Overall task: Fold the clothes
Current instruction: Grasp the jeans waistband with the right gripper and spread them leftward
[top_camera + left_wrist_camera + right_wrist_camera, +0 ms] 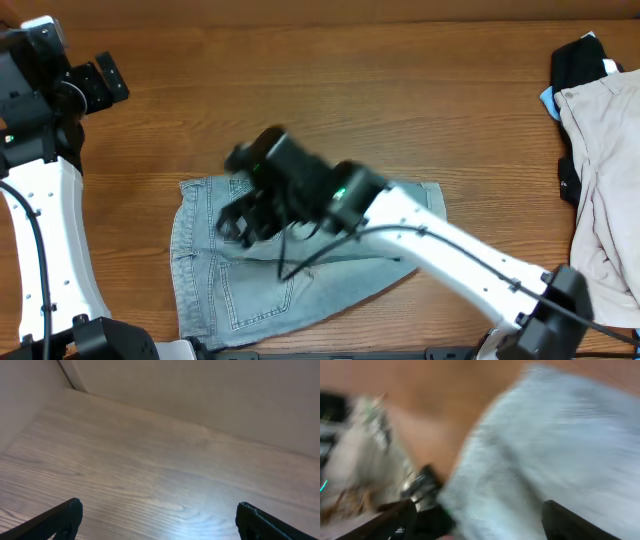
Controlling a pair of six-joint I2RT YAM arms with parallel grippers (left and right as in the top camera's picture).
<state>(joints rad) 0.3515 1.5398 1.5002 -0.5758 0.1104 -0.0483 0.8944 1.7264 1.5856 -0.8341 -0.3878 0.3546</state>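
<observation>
My left gripper is above bare wood, far from the jeans. Next it needs to tilt down and lower back onto the waistband's far corner (190, 189).
The faded light-blue jeans (250, 275) lie folded into a rough square at the front middle of the table, back pocket stitching showing. My right gripper (235, 222) hovers over their upper left part with fingers spread and empty; the right wrist view is blurred and shows pale denim (545, 450) between the open fingers (477, 515). My left gripper (157, 515) is open and empty over bare wood, far from the jeans; in the overhead view the left arm (40, 100) stands at the far left.
Beige trousers (605, 190) and a black garment (582, 60) lie piled at the right edge. The wooden table (350, 90) stretches behind the jeans. The right arm's white links (460, 250) cross over the jeans' right side.
</observation>
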